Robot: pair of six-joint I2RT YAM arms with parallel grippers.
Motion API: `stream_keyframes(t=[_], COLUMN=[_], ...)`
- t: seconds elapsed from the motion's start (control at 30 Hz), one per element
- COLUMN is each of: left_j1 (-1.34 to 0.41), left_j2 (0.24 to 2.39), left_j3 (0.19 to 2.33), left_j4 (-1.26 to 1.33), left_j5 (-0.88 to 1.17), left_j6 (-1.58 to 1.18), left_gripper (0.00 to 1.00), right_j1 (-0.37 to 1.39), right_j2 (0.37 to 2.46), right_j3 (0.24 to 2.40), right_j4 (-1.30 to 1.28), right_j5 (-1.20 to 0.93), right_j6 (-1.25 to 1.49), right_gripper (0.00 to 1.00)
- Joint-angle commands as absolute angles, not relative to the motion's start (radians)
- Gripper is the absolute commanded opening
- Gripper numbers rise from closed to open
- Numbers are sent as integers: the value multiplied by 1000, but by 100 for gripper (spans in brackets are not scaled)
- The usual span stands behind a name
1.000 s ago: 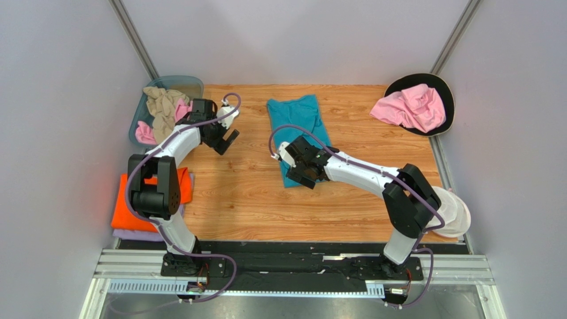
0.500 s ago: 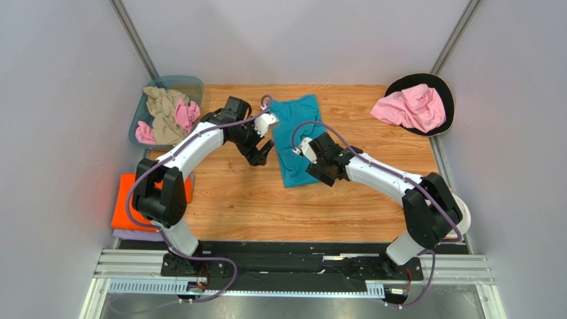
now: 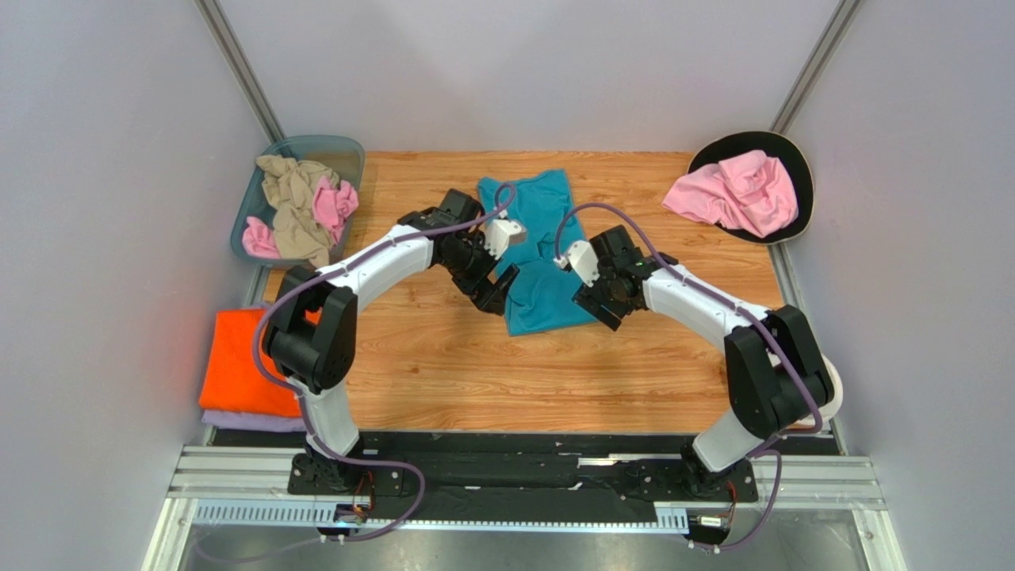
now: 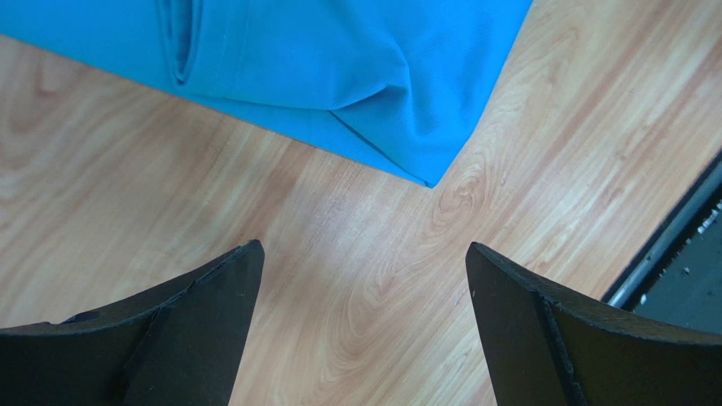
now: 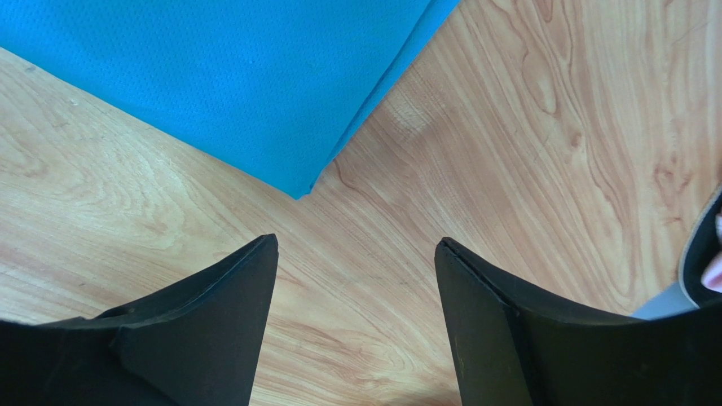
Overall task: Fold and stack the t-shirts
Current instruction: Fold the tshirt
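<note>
I need to lower the fingers of my left gripper next around the teal t-shirt's near corner [image 3: 514, 330] [image 4: 426, 175], which is below the gripper, back and to its right in the top view.
A teal t-shirt [image 3: 533, 307] lies partly folded at the table's middle. My left gripper [image 3: 496, 287] hovers at its near left corner, open. In the left wrist view only bare wood lies between the fingers [image 4: 212, 313], and the teal t-shirt [image 4: 356, 76] has its corner just ahead. My right gripper [image 3: 599, 305] is at the near right corner, open and empty. Its wrist view shows the teal t-shirt [image 5: 229, 85] in front of the fingertips [image 5: 246, 288]. An orange t-shirt [image 3: 238, 369] rests folded on a lavender one [image 3: 244, 420] at the left.
A blue-grey bin [image 3: 346, 152] at the back left holds beige [image 3: 292, 190] and pink [image 3: 334, 205] t-shirts. Another pink t-shirt [image 3: 739, 190] lies crumpled in a black round bin [image 3: 801, 167] at the back right. A white dish [image 3: 826, 387] sits behind the right arm.
My left arm swung right from the bin to the teal t-shirt's left corner. My right gripper slid right off the shirt to its right corner and narrowed a little.
</note>
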State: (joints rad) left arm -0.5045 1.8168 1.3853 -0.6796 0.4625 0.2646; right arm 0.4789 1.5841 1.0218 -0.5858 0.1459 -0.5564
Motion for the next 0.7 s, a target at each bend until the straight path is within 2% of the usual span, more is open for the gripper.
stream_keyframes(t=[0.0, 0.13, 0.37, 0.67], left_j1=[-558, -624, -687, -727], left_j2=[1818, 1839, 1934, 1991], left_j3=[1322, 1319, 1416, 1414], left_j4=[-581, -577, -609, -603], left_j5=[350, 256, 233, 166], left_j6=[147, 120, 112, 129], left_gripper=[99, 99, 99, 96], right_j1=[425, 384, 342, 273], right_j2=[1578, 1626, 1644, 1628], right_j3=[1034, 1058, 1063, 1058], right_j4=[-565, -569, -555, -557], right_j5=[15, -64, -71, -101], right_j6=[-575, -560, -557, -571], right_gripper=[73, 72, 70, 70])
